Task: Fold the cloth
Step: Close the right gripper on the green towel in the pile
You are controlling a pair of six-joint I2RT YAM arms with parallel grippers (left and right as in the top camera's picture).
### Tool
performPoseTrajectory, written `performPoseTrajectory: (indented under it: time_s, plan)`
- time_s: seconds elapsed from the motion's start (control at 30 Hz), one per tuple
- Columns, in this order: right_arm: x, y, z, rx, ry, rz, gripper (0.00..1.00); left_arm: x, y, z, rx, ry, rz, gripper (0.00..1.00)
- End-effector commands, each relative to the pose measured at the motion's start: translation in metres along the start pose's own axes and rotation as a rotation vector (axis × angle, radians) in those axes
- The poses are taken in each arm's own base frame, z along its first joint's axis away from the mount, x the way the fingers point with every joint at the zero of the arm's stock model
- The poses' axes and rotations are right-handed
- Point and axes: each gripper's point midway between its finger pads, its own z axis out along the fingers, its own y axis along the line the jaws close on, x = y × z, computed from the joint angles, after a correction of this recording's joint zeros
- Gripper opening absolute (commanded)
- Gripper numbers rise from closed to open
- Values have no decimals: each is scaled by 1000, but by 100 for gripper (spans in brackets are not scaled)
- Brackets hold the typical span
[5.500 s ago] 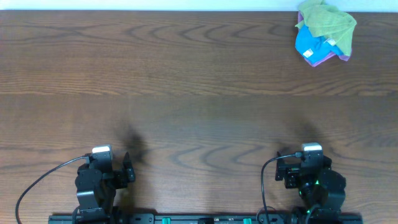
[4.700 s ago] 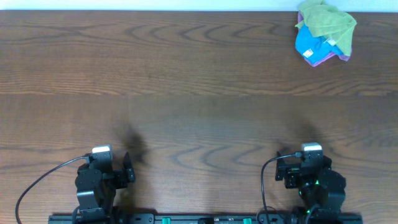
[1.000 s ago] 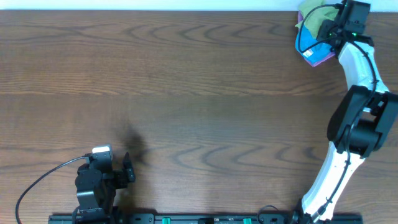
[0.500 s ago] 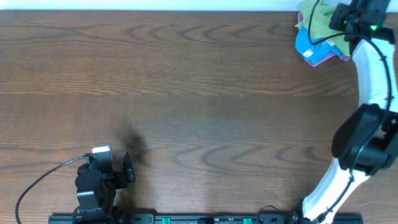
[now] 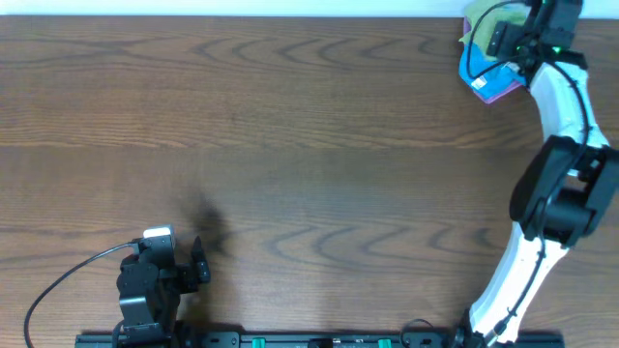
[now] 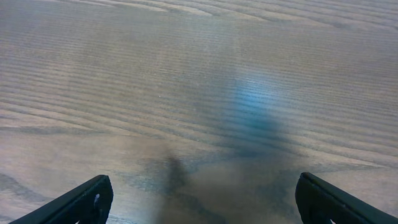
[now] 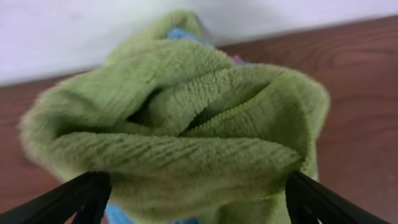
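The robot's right gripper will move down onto the near fold of the green cloth and close, since that bunched fold lies below it, between its open fingers.
A crumpled green cloth point(image 5: 484, 23) lies on top of a blue cloth point(image 5: 476, 66) and a purple one point(image 5: 498, 93) at the table's far right corner. My right gripper point(image 5: 517, 31) is stretched out over this pile. In the right wrist view the green cloth point(image 7: 186, 118) fills the frame. The right gripper point(image 7: 196, 196) is open, with a finger on either side of the bunched green cloth, and blue cloth point(image 7: 121, 214) shows below. My left gripper point(image 5: 198, 263) rests at the near left edge, open and empty point(image 6: 202, 196) over bare wood.
The wooden table point(image 5: 290, 145) runs to a white wall at the far edge, just behind the cloth pile. The right arm's white links point(image 5: 556, 174) stretch along the right side of the table. A black cable point(image 5: 68, 280) loops beside the left arm.
The right arm left its rest spot at the near right and reached to the far right corner. In the last second it hovered over the cloth pile, shifting slightly. The left arm stayed still.
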Motion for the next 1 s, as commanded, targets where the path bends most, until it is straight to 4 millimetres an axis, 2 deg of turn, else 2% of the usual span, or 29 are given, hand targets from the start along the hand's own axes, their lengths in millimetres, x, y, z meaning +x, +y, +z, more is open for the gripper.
performPoseTrajectory:
  time_s: [0.0, 0.17, 0.23, 0.43, 0.53, 0.67, 0.73, 0.87, 0.97]
  plan:
    - [6, -2, 10, -4, 1, -1, 90, 9, 2, 2, -9, 29, 10, 95]
    - [12, -3, 21, -8, 0, 2, 80, 9, 2, 2, -9, 29, 10, 95]
    - [15, -4, 25, -7, 7, 3, 63, 9, 2, 2, -9, 29, 10, 95]
    - [21, -4, 29, -7, 21, 1, 26, 9, 2, 2, -9, 29, 10, 95]
    - [23, -4, 28, -7, 27, 1, 1, 9, 2, 2, -9, 29, 10, 95]
    - [22, 0, 23, -17, 38, -2, 1, 9, 2, 2, -9, 29, 10, 95]
    - [14, 4, 14, -30, 26, -5, 1, 9, 2, 2, -9, 29, 10, 95]
    - [-14, 16, -21, -54, -18, -19, 1, 9, 2, 2, -9, 29, 10, 95]
    - [-37, 30, -62, -73, -47, -38, 1, 9, 2, 2, -9, 29, 10, 95]
